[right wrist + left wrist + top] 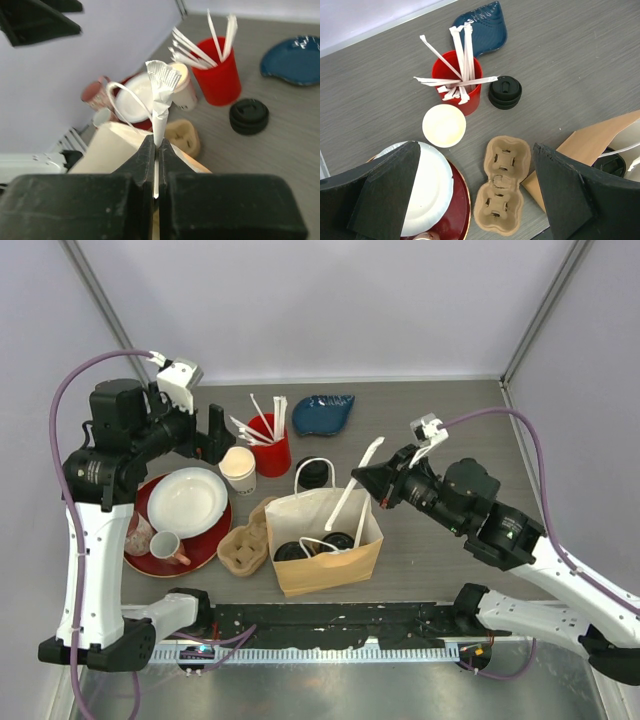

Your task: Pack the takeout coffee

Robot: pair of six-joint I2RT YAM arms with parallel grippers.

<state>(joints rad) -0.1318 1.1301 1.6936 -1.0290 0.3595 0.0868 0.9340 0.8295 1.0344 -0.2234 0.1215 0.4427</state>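
Note:
My right gripper moves down and back to the bag's opening point(350, 523) next, tilting the slanted stick steeper, and releases the stick.
Two takeout coffee cups stand inside the brown paper bag point(330, 558); only their black lids point(292, 552) point(338, 540) show. A cream paper cup with no lid point(238, 468) stands by the red cup, also in the left wrist view point(444, 125). A loose black lid point(316, 474) point(505, 92) point(249, 116) lies behind the bag. My right gripper point(385, 485) point(156, 145) is shut on a white wrapped stick point(360, 475) point(160, 100) above the bag's mouth. My left gripper point(215, 435) point(475, 200) is open and empty, high above the cardboard cup carrier point(502, 185).
A red cup of white sticks point(270, 445) and a blue dish point(322, 412) stand at the back. A red plate point(205, 548) at the left holds a white bowl point(187, 502) and a handled mug point(168, 548). The cup carrier point(245, 545) lies left of the bag.

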